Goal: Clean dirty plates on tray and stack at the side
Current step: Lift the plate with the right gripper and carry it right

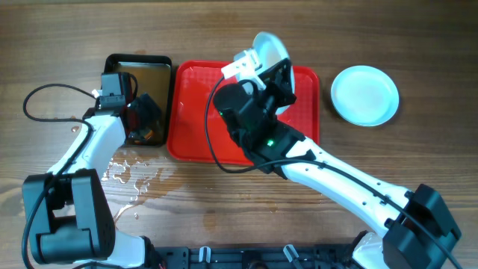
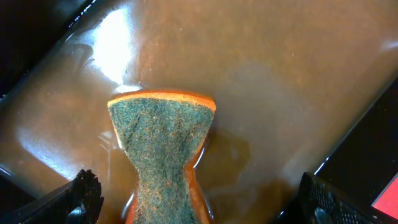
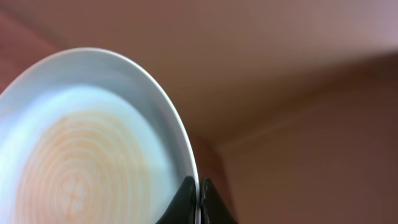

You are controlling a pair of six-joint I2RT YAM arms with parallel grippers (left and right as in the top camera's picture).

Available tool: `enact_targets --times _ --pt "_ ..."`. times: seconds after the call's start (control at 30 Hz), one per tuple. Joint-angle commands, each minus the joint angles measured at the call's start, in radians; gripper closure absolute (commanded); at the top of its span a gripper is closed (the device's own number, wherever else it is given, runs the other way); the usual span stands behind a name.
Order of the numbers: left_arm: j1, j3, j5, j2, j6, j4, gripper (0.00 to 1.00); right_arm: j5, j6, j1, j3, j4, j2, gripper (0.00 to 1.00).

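Note:
The pale plate (image 1: 364, 96) already lies at the side, so my right gripper should swing off the tray, turn the tilted plate level and bring it down onto that one.
The red tray (image 1: 190, 112) lies mid-table. My right gripper (image 1: 259, 69) is over its far side, shut on the rim of a plate (image 1: 272, 49) and holding it tilted on edge. In the right wrist view the jaws (image 3: 198, 200) pinch the rim, and the plate's face (image 3: 81, 162) shows faint orange sauce rings. A clean pale plate (image 1: 364, 95) lies on the table right of the tray; I cannot tell whether it is a stack. My left gripper (image 1: 143, 118) is in the black pan, open, its fingers (image 2: 202, 202) wide on either side of a green-and-orange sponge (image 2: 160, 140) lying in the water.
The black pan (image 1: 139, 63) of brownish water (image 2: 267, 93) sits left of the tray. Water drops (image 1: 131, 170) lie on the wood in front of the pan. My right arm crosses the tray's near right part and hides it.

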Motion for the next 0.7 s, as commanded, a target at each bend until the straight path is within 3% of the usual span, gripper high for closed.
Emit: enact_targets --times 0.0,0.2,0.37,0.67 --pt "0.002 -0.002 0.008 0.007 0.008 0.002 0.0 -0.335 0.45 -0.027 0.012 -0.13 -0.021 0.96" --pt "0.002 -0.002 0.008 0.007 0.008 0.002 0.0 -0.983 0.785 -0.211 0.024 -0.197 -0.123 0.96" --pt "0.002 -0.002 0.008 0.007 0.008 0.002 0.0 -1.439 0.889 -0.52 0.024 -0.214 -0.179 0.96" --pt "0.002 -0.002 0.008 0.007 0.008 0.003 0.0 -1.419 0.902 -1.1 0.021 -0.368 -0.098 0.96"
